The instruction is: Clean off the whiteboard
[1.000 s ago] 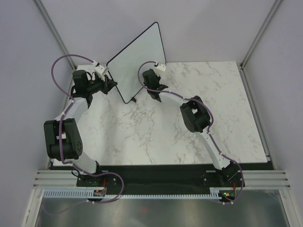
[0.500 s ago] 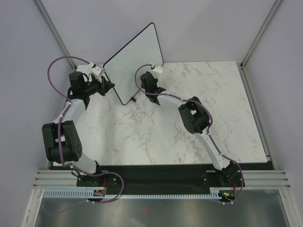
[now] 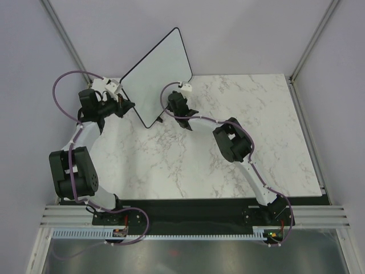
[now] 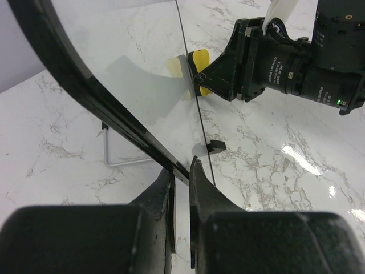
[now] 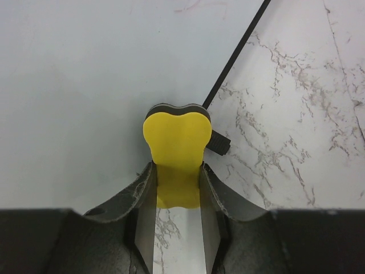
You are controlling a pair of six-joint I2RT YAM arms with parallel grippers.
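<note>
The eraser (image 5: 177, 145) should go onto bare marble, which lies open to its right in the top view, so next I should move my right gripper off the board and down and release it there.
The whiteboard (image 3: 155, 74) stands tilted at the table's back left, its white face bearing a faint reddish mark. My left gripper (image 3: 133, 105) is shut on the board's black rim (image 4: 114, 114), which passes between its fingertips (image 4: 181, 172). My right gripper (image 3: 169, 103) is shut on a yellow eraser (image 5: 177, 145), whose far end lies against the board's face (image 5: 80, 80) near its lower edge. The left wrist view shows the same eraser (image 4: 199, 61) in the right gripper (image 4: 212, 77), mirrored in the board's face.
A small black foot (image 5: 220, 144) of the board sits on the marble table (image 3: 256, 131) beside the eraser. A thin wire stand (image 4: 108, 154) shows behind the board. Grey walls (image 3: 239, 28) and a metal post enclose the back.
The whiteboard has swung left and slightly away from the back wall. Both grippers moved with it, the left still on the rim and the right still pressing the eraser to it.
</note>
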